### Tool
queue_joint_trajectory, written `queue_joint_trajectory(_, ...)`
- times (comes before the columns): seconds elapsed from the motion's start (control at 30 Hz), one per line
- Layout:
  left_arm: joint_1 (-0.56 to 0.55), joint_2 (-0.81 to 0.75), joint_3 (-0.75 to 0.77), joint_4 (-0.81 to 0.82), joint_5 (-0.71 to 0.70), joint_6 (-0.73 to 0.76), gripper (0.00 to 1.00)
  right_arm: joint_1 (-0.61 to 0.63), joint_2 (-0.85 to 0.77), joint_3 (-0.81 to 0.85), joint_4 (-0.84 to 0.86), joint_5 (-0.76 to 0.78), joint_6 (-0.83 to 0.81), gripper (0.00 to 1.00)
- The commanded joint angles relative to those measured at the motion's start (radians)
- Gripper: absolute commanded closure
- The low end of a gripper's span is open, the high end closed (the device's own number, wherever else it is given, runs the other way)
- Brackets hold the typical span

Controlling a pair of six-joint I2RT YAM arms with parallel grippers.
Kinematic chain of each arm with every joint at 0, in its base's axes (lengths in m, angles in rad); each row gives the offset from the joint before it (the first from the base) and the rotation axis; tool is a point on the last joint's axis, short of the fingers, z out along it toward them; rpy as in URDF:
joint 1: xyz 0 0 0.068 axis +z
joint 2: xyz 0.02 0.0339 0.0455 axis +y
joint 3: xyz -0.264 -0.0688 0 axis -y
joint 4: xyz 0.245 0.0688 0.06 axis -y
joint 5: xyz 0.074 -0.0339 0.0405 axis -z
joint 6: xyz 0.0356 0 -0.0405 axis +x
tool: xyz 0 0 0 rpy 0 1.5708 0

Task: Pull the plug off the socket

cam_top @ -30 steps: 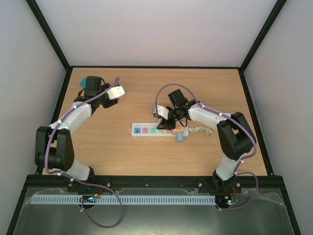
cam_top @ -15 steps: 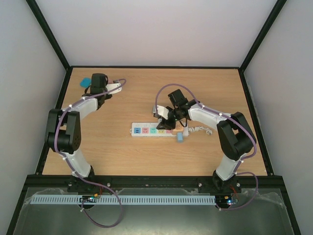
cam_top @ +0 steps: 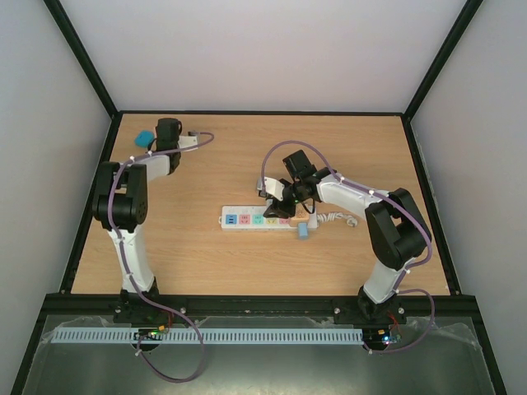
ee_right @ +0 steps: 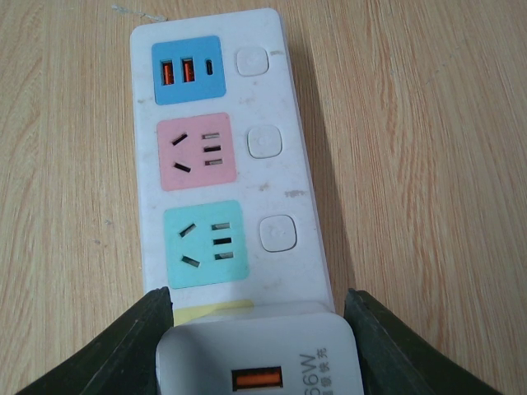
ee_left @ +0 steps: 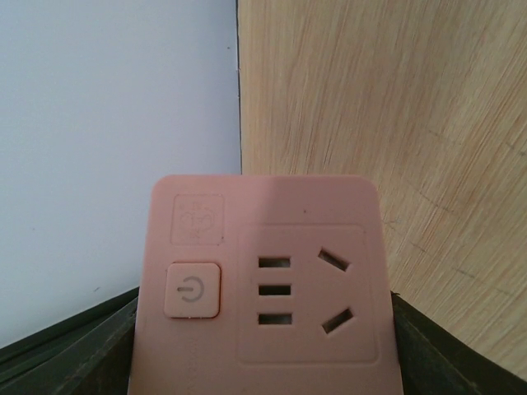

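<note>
I need to lower my left gripper next toward the bare tabletop near the far left corner and release the pink cube adapter, as that spot is clear of the socket.
The socket is a long white power strip lying mid-table; the right wrist view shows its blue, pink and green outlets empty. A white plug with an orange USB port sits over the yellow outlet, and my right gripper is shut on it, one dark finger on each side. From above, that gripper hides the plug. My left gripper is at the far left of the table, shut on a pink cube adapter with a power button.
A teal object lies near the table's far left corner, beside the left arm. A small light-blue item rests against the strip's near side. The strip's short white cord coils to its right. Black frame rails border the table.
The left arm has swung back toward the far left corner with the cube adapter, its elbow folding upright. The right arm and strip have not moved.
</note>
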Motion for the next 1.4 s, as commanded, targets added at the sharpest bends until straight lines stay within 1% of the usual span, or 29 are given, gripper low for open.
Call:
queue_joint_trajectory(0.0,0.012,0.042,0.051,0.062,-0.040,0.057,0.63,0.017,0.010,-0.026,0.004,0.027,0.014,0.79)
queue_joint_trajectory(0.23,0.023,0.114,0.087,0.083,-0.056,0.074,0.63,0.017,0.012,-0.025,0.001,0.029,0.013,0.78)
queue_joint_trajectory(0.67,0.030,0.194,0.123,0.124,-0.096,0.080,0.60,0.018,0.015,-0.025,0.004,0.032,0.018,0.78)
queue_joint_trajectory(0.73,0.032,0.198,0.118,0.126,-0.095,0.079,0.57,0.017,0.014,-0.025,0.003,0.031,0.019,0.78)
queue_joint_trajectory(0.87,0.032,0.189,0.090,0.145,-0.092,0.072,0.43,0.019,0.014,-0.023,0.001,0.030,0.020,0.78)
queue_joint_trajectory(1.07,0.032,0.139,0.030,0.145,-0.063,0.036,0.26,0.020,0.017,-0.022,0.001,0.030,0.022,0.78)
queue_joint_trajectory(1.37,0.032,0.088,-0.014,0.082,-0.035,-0.027,0.18,0.028,0.019,-0.020,-0.001,0.032,0.022,0.78)
